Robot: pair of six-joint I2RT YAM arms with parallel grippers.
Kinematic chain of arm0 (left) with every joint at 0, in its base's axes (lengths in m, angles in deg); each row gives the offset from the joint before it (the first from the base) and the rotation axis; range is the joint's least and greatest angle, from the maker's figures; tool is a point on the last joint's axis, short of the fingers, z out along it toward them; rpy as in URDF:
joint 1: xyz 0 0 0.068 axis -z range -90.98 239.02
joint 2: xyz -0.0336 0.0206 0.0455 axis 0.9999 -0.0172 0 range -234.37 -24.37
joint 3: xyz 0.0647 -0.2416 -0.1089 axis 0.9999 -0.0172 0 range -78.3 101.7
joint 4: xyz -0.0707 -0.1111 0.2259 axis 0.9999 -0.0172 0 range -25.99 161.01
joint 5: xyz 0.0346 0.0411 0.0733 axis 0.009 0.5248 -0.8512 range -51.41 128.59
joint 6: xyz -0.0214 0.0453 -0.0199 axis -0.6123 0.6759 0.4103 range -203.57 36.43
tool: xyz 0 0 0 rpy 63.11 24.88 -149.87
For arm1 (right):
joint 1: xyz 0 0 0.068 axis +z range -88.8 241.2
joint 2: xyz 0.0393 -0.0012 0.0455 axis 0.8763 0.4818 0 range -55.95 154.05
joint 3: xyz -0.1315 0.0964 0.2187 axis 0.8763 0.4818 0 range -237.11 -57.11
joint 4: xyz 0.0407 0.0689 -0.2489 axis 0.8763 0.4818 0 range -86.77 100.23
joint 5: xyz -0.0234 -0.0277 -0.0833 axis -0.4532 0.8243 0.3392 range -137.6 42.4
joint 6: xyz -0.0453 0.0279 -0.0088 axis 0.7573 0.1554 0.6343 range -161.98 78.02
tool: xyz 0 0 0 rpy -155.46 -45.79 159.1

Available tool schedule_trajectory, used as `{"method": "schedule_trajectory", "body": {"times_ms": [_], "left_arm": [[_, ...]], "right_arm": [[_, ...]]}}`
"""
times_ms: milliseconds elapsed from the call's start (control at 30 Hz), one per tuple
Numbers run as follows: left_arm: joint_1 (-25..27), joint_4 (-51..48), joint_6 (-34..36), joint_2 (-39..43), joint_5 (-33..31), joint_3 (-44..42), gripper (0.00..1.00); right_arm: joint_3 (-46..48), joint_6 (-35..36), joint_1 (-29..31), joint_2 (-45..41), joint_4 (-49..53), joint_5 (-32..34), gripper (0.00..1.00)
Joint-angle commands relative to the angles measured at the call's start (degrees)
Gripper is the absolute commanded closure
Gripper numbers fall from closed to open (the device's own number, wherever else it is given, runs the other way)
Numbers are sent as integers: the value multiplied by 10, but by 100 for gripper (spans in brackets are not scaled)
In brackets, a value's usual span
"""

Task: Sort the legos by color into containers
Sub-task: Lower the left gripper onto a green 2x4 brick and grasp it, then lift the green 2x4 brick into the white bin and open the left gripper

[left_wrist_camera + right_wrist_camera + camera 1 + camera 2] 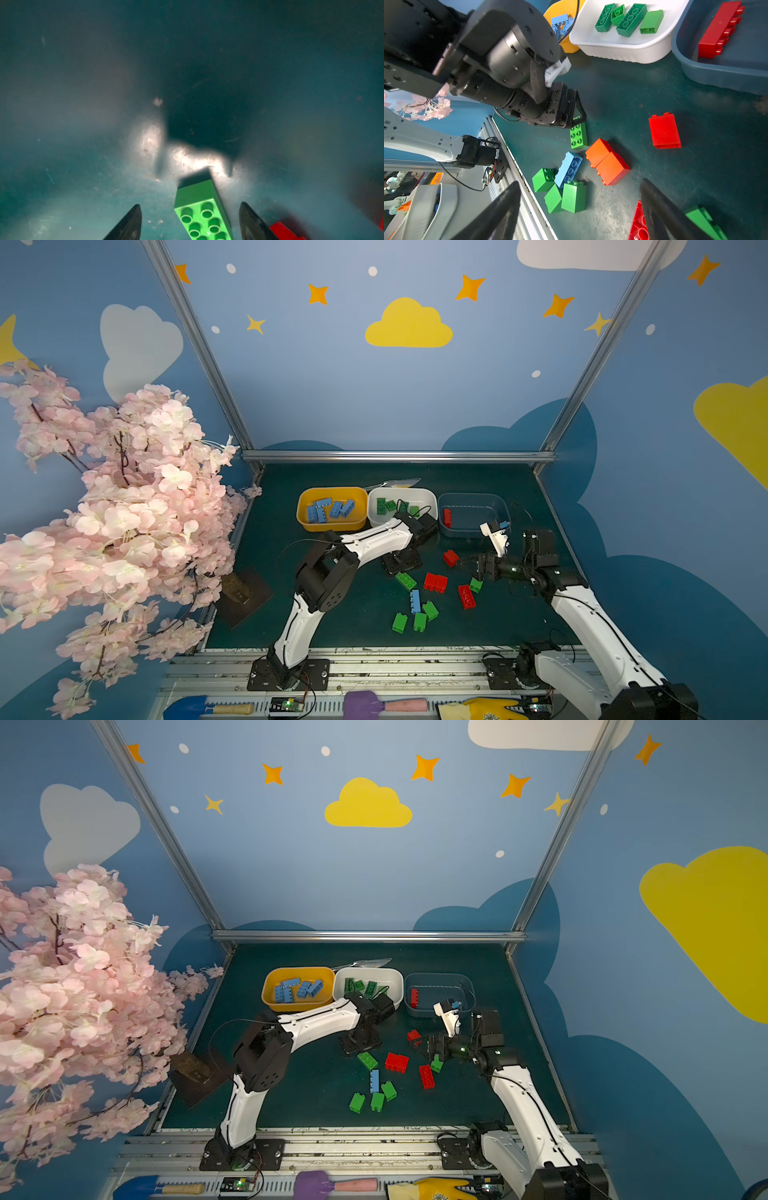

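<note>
My left gripper will next move back along the green lego [406,581] [208,224] toward its middle and close there, because its open fingers are now around only the lego's far end.
Three containers stand in a row at the back. The yellow-orange tub [305,523] holds several light blue legos [330,509]. Green legos [629,19] lie in the white tub [432,501], and the blue-grey tub [471,498] has one long red lego [720,29]. Loose red, green and blue legos lie on the mat in front. My left gripper [190,204] is down at the mat, open, its fingers either side of a long green lego [199,209] with gaps on both sides. My right gripper [580,182] is open and empty, beside a red lego [450,558].
Loose legos include a red pair [435,583], a long red one [466,596], a long blue one [415,600] and five green ones [419,620]. A pink blossom tree [124,510] fills the left. A dark block on a plate [241,593] sits at the mat's left edge.
</note>
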Motion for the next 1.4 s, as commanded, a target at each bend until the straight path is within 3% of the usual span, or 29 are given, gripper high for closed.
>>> {"method": "schedule_trajectory", "body": {"times_ms": [0, 167, 400, 500, 600, 767, 967, 1200, 1367], "left_arm": [[7, -17, -48, -4, 20, -11, 28], [12, 11, -75, -7, 43, -30, 34], [13, 14, -88, -6, 41, -44, 59], [10, 4, -79, 5, 24, -41, 68], [2, -2, -40, 21, 7, -35, 69], [-28, 8, 107, 72, -32, -22, 72], [-95, 46, 369, 102, -31, 39, 76], [-147, 26, 627, 4, -63, 231, 78], [-179, 35, 782, -73, 4, 329, 81]], "right_arm": [[-3, 10, -3, -6, 10, -3, 12], [-2, 10, -4, -6, 14, -3, 12], [0, 11, -5, -12, 16, 1, 12], [-3, 11, -7, -11, 17, 2, 12], [-4, 11, -7, -9, 16, 0, 12], [-6, 5, -7, -9, 6, -10, 12], [-6, -3, -5, -11, -3, -22, 12], [-8, -11, 0, -5, -14, -25, 12], [-16, -5, 3, 6, -11, -25, 12]]}}
